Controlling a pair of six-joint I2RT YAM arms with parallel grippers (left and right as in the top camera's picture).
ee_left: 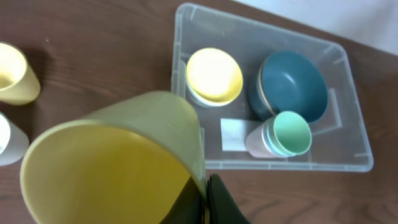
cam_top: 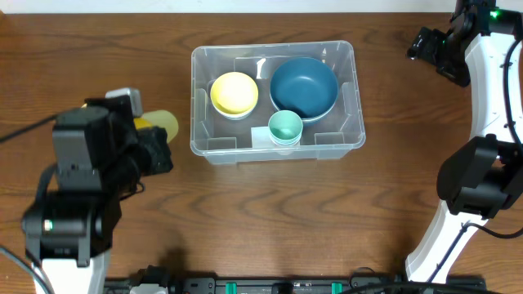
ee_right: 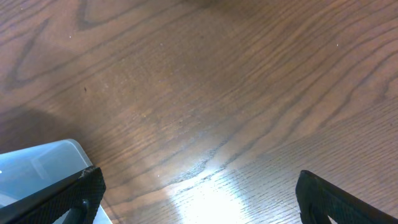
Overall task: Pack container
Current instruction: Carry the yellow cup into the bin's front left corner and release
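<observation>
The robot's left gripper needs to move the yellow-green cup over the container's side next, then down into the container's empty near corner below the yellow bowl.
The clear plastic container stands at the table's centre back. Inside it are a yellow bowl, a dark blue bowl and stacked mint-green cups. It also shows in the left wrist view. My left gripper is shut on the rim of a yellow-green cup and holds it left of the container. My right gripper is open and empty over bare table at the far right back, with a corner of the container beside its left finger.
In the left wrist view, a pale yellow cup and a white cup stand on the table to the left. A white label lies on the container's floor.
</observation>
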